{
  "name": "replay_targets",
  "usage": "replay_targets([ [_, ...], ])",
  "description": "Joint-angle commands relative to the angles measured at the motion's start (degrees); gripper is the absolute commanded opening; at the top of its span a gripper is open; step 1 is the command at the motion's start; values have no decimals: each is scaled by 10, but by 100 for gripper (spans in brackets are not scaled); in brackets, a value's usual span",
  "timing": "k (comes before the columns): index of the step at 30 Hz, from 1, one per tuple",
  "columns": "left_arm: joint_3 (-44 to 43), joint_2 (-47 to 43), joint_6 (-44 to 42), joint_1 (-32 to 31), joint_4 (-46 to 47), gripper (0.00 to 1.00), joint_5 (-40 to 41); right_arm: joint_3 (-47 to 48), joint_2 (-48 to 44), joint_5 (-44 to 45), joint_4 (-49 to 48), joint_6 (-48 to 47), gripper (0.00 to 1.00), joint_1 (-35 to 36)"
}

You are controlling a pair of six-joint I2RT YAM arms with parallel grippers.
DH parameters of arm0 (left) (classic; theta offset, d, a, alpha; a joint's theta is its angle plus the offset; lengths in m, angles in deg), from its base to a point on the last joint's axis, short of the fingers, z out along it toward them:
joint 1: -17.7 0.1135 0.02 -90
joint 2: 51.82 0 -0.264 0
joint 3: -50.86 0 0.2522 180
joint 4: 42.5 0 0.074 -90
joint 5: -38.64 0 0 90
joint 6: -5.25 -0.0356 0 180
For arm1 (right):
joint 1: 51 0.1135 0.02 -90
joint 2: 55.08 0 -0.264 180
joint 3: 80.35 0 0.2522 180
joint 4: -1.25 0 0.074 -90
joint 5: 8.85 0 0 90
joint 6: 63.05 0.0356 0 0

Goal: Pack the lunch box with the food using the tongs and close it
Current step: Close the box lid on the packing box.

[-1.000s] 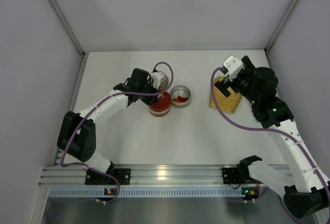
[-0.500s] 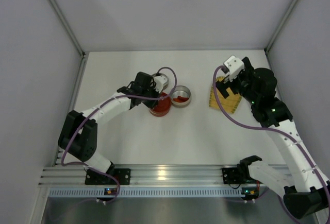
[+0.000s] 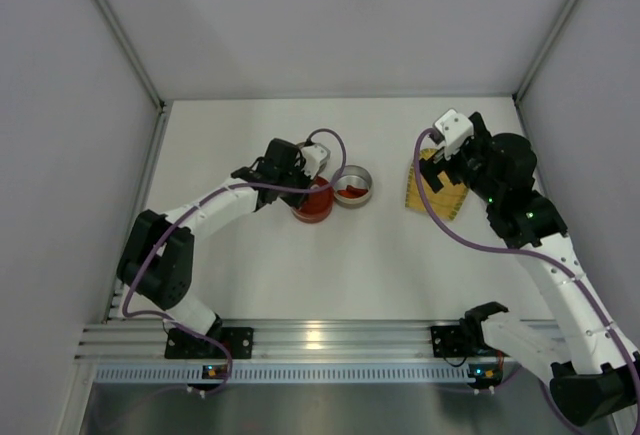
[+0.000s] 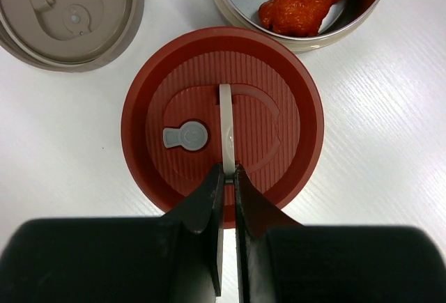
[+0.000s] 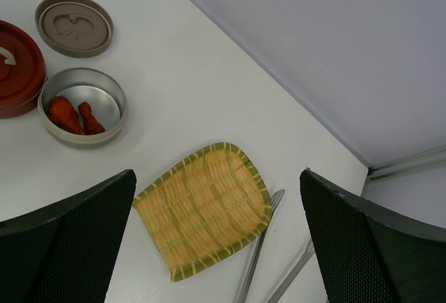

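Note:
My left gripper has the lid by its handle. Next it will carry the lid back, away from the lunch box (image 3: 351, 174), and then I will let go of the handle on the tabletop.
My left gripper (image 4: 228, 171) is shut on the white handle (image 4: 226, 122) of a round red lid (image 4: 279, 108), which lies flat just left of a round metal lunch box (image 4: 306, 42). Two red-orange food pieces (image 4: 306, 7) lie inside the box. From above, the red lid (image 3: 314, 205) touches the box (image 3: 351, 174). My right gripper (image 5: 216, 174) hangs open high above a yellow woven mat (image 5: 202, 209). The silver tongs (image 5: 259, 247) lie on the table along the mat's right edge, untouched.
A grey-beige round lid (image 4: 66, 14) lies on the table behind the red lid. Grey walls (image 3: 330, 25) enclose the white table at the back and both sides. In the top view the right arm (image 3: 510, 185) covers part of the mat (image 3: 445, 200).
The left gripper has shifted a little right, toward the metal box, still holding the red lid, which now sits flatter. The right arm has barely moved.

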Motion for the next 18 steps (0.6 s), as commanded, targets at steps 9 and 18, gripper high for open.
replay_targets([
  [9,-22,-21,32,-1,-24,0,-5,-8,-16,-20,-24,14,99,-11],
  [18,-10,-4,35,0,-29,0,-21,-5,-19,-21,-16,10,100,-10],
])
